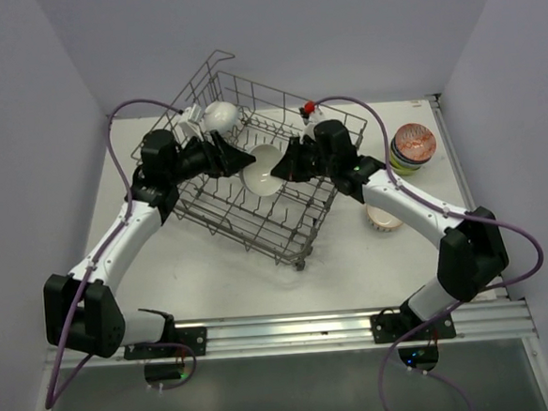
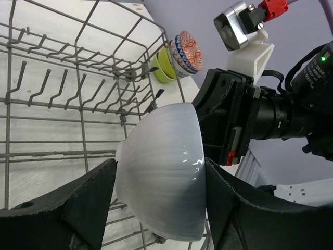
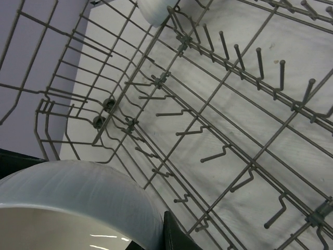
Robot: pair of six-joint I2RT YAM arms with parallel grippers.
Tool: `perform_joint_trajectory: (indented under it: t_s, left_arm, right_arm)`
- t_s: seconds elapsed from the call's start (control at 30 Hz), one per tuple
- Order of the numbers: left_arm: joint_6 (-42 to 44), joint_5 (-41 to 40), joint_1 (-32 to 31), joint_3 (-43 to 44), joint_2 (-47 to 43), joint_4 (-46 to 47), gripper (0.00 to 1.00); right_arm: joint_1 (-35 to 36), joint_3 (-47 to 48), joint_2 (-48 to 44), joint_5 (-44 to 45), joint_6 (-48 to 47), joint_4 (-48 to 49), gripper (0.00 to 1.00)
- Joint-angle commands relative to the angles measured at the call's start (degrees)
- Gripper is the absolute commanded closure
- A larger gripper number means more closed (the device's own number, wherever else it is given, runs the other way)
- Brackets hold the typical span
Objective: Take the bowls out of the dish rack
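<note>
The open pale bowl (image 1: 384,218) is below my right gripper and to its right in the top view, so my right gripper should move there next, go down and let go of the white bowl inside.
The grey wire dish rack (image 1: 256,218) stands mid-table, turned at an angle. A plain white bowl (image 1: 264,171) is held on edge over the rack's middle, between both grippers. My left gripper (image 1: 245,160) is open around it, with a finger to each side of its dome (image 2: 161,161). My right gripper (image 1: 285,165) pinches its rim; one fingertip (image 3: 177,234) shows against the bowl's wall (image 3: 78,192). A second white bowl (image 1: 219,117) sits in the rack's far left corner and also shows in the right wrist view (image 3: 156,9).
A stack of bowls (image 1: 413,147), red and blue patterned over lime green ones, stands on the table at the right; it also shows in the left wrist view (image 2: 179,54). A single pale bowl (image 1: 385,218) sits near the right arm. Rack tines (image 3: 234,104) stand below the held bowl.
</note>
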Motion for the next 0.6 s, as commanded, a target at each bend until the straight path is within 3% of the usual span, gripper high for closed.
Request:
perform_joint_trajectory:
  t_s: [0.0,0.2,0.27,0.57]
  left_arm:
    - [9.7,-6.2,0.2,4.1,-3.0,-6.4,0.37]
    - [19.0,-20.5,0.3,8.6,-7.1,-18.6,0.22]
    - [20.8,-25.2,0.2,7.2,-9.4,-18.4,0.15]
    - [26.0,-42.0,-0.8,-5.2,-19.5,-12.9,0.11]
  right_arm:
    - [-0.8,2.5,-5.4,4.4,1.9,-1.1,1.0]
    - [-2.1,7.1,-9.2,11.3,-1.4,-12.8,1.0]
    - [-3.6,8.1,-11.2,11.7,-1.8,-16.4,1.0]
    - [-20.2,5.4,-20.8,13.7,-7.4,-30.0,1.0]
